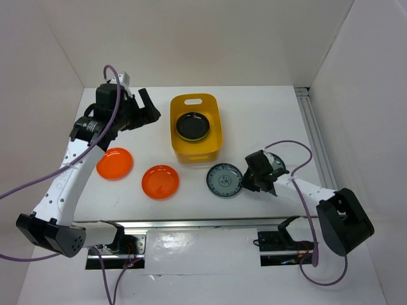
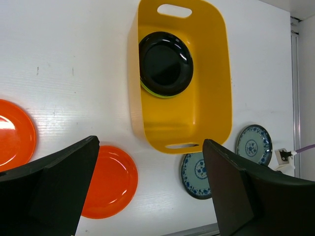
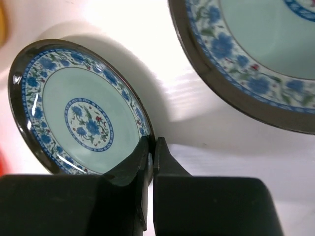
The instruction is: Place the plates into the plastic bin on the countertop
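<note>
The robot's right gripper needs to move up, outward and to the left in the top view, over the black plate in the bin, and let go there, since plates stack there.
The yellow plastic bin [image 1: 214, 124] stands at the back middle of the white countertop [image 1: 267, 121]. In it a black plate [image 1: 193, 126] lies on a lime green plate, whose edge shows in the left wrist view [image 2: 149, 92]. Two orange plates [image 1: 114, 163] [image 1: 160, 182] lie left of the bin. My right gripper [image 1: 247, 181] is shut on the right rim of a blue-and-white plate [image 1: 222, 180], as the right wrist view shows [image 3: 81, 118]. A second blue-and-white plate [image 3: 256, 54] lies beside it. My left gripper [image 1: 143, 108] is open and empty, high to the left of the bin.
White walls enclose the countertop at the left, back and right. A metal rail [image 1: 315, 136] runs along the right side. The bin's handle slots [image 2: 174, 10] are at its ends. The right arm's purple cable [image 1: 299, 152] loops above the table.
</note>
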Controlling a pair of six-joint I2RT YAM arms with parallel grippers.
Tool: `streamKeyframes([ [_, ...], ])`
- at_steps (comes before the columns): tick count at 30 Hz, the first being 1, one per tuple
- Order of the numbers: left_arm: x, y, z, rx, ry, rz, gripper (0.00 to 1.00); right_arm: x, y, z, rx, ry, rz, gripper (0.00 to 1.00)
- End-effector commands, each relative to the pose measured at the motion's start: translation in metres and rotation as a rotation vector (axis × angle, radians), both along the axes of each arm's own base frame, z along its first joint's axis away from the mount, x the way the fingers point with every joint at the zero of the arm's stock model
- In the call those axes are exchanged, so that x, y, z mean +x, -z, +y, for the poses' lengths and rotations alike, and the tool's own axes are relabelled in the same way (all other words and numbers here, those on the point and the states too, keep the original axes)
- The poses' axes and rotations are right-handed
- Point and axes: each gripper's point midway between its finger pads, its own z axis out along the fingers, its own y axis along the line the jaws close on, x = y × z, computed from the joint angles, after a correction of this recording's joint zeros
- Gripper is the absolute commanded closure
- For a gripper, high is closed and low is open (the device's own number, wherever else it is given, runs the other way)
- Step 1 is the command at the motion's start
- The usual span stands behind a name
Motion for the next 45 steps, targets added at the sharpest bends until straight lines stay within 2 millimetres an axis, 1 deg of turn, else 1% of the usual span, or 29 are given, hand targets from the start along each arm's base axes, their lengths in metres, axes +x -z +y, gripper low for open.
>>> streamKeyframes([
  [1,0.000,-0.004,0.007,0.024,-0.018,-0.034,0.00,-0.034,0.034,-0.027,-0.142,0.025,0.134,1.00],
  [4,-0.003,-0.007,0.014,0.027,-0.054,-0.046,0.00,-0.026,0.011,-0.030,-0.167,0.100,0.090,1.00],
  [6,-0.007,-0.001,0.022,0.041,-0.101,-0.023,0.00,-0.020,-0.012,-0.028,-0.161,0.145,0.046,1.00],
  [7,-0.006,0.003,0.025,0.041,-0.122,-0.015,0.00,-0.026,-0.027,-0.037,-0.194,0.202,0.026,1.00],
  [8,-0.009,0.002,0.029,0.050,-0.137,-0.014,0.00,-0.016,-0.055,-0.033,-0.174,0.239,-0.030,1.00],
  [11,-0.011,0.007,0.045,0.064,-0.232,0.009,0.00,-0.013,-0.110,-0.045,-0.196,0.342,-0.126,1.00],
  [14,-0.011,0.006,0.059,0.071,-0.308,0.013,0.00,-0.010,-0.153,-0.053,-0.206,0.402,-0.212,1.00],
  [18,-0.016,0.014,0.095,0.103,-0.506,0.064,0.00,0.002,-0.199,-0.061,-0.208,0.465,-0.321,1.00],
  [20,-0.021,0.015,0.118,0.116,-0.623,0.070,0.00,0.014,-0.213,-0.062,-0.258,0.457,-0.369,1.00],
  [21,-0.025,0.018,0.125,0.128,-0.657,0.084,0.00,0.025,-0.232,-0.055,-0.231,0.458,-0.419,1.00],
  [23,-0.026,0.017,0.138,0.126,-0.705,0.082,0.00,0.044,-0.239,-0.046,-0.313,0.374,-0.452,1.00],
  [24,-0.026,0.030,0.140,0.133,-0.707,0.117,0.00,0.059,-0.255,-0.033,-0.278,0.363,-0.504,1.00],
  [25,-0.025,0.038,0.143,0.129,-0.709,0.143,0.00,0.069,-0.259,-0.023,-0.277,0.332,-0.525,1.00],
  [26,-0.023,0.052,0.147,0.100,-0.707,0.194,0.00,0.082,-0.250,-0.012,-0.341,0.220,-0.514,1.00],
  [27,-0.021,0.065,0.150,0.089,-0.709,0.224,0.00,0.099,-0.264,0.006,-0.286,0.203,-0.576,1.00],
  [29,-0.015,0.079,0.160,0.064,-0.728,0.248,0.00,0.121,-0.265,0.020,-0.298,0.111,-0.606,1.00],
  [30,-0.016,0.095,0.163,0.071,-0.726,0.288,0.00,0.139,-0.257,0.032,-0.274,0.086,-0.613,1.00],
  [32,-0.012,0.107,0.171,0.034,-0.738,0.301,0.00,0.164,-0.260,0.046,-0.243,0.017,-0.635,1.00],
  [33,-0.017,0.120,0.179,0.010,-0.755,0.332,0.00,0.181,-0.240,0.053,-0.250,-0.040,-0.595,1.00],
  [34,-0.018,0.126,0.183,-0.001,-0.766,0.340,0.00,0.197,-0.254,0.060,-0.222,-0.051,-0.634,1.00],
  [35,-0.019,0.131,0.188,-0.004,-0.769,0.347,0.00,0.207,-0.253,0.064,-0.219,-0.066,-0.637,1.00],
  [36,-0.021,0.136,0.197,-0.010,-0.798,0.345,0.00,0.221,-0.237,0.071,-0.231,-0.114,-0.615,1.00],
  [37,-0.025,0.146,0.200,-0.008,-0.808,0.366,0.00,0.235,-0.249,0.076,-0.208,-0.126,-0.648,1.00],
  [39,-0.032,0.152,0.208,0.004,-0.829,0.375,0.00,0.254,-0.245,0.082,-0.189,-0.170,-0.643,1.00],
  [40,-0.038,0.160,0.212,0.012,-0.847,0.396,0.00,0.264,-0.227,0.093,-0.183,-0.196,-0.613,1.00],
  [41,-0.037,0.163,0.212,0.012,-0.847,0.394,0.00,0.275,-0.235,0.093,-0.179,-0.206,-0.628,1.00],
  [42,-0.040,0.168,0.211,0.014,-0.847,0.408,0.00,0.279,-0.228,0.099,-0.173,-0.222,-0.611,1.00],
  [43,-0.044,0.170,0.214,0.012,-0.859,0.407,0.00,0.287,-0.205,0.103,-0.175,-0.255,-0.568,1.00],
  [45,-0.044,0.169,0.215,0.004,-0.852,0.395,0.00,0.297,-0.200,0.107,-0.171,-0.273,-0.556,1.00],
])
